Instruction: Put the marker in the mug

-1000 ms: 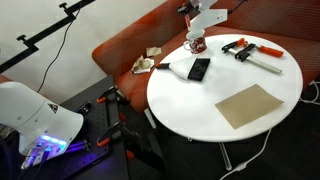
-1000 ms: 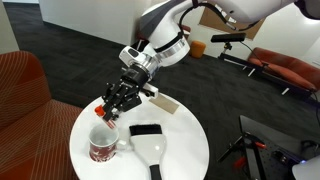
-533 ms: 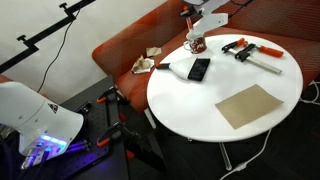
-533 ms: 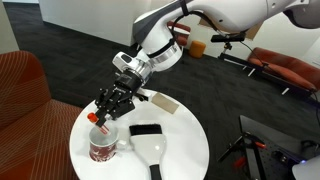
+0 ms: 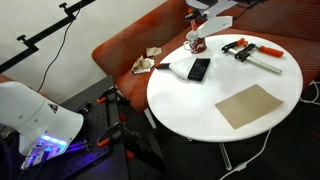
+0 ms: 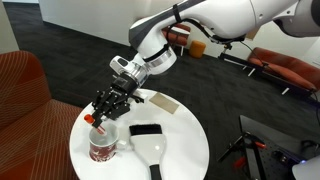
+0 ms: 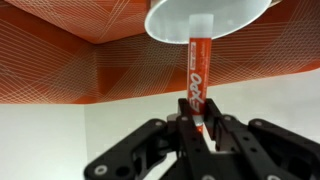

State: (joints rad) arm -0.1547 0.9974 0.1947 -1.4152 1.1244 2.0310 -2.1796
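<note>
My gripper should lower the marker (image 7: 197,75) further into the mug's opening (image 7: 232,14) next, before it spreads its fingers to release it, since most of the marker is still above the mug's rim.
My gripper (image 7: 193,128) is shut on the marker (image 7: 197,75), a slim red-orange stick with white lettering. In the wrist view the marker's far end reaches into the open mouth of the white mug (image 7: 211,16). In an exterior view the gripper (image 6: 104,113) hangs just above the mug (image 6: 101,148), which is white with a dark red pattern and stands at the edge of the round white table (image 6: 185,150). In both exterior views the marker can be made out in the gripper. The mug also shows under the gripper (image 5: 201,24) at the table's far edge (image 5: 196,42).
Two red-and-black clamps (image 5: 250,52) lie near the mug. A tan sheet (image 5: 248,105) and a black and white brush (image 5: 178,68) lie on the table. A red sofa (image 5: 130,45) curves behind it.
The gripper has moved with the marker toward the table's edge and down, and now sits right over the mug's mouth.
</note>
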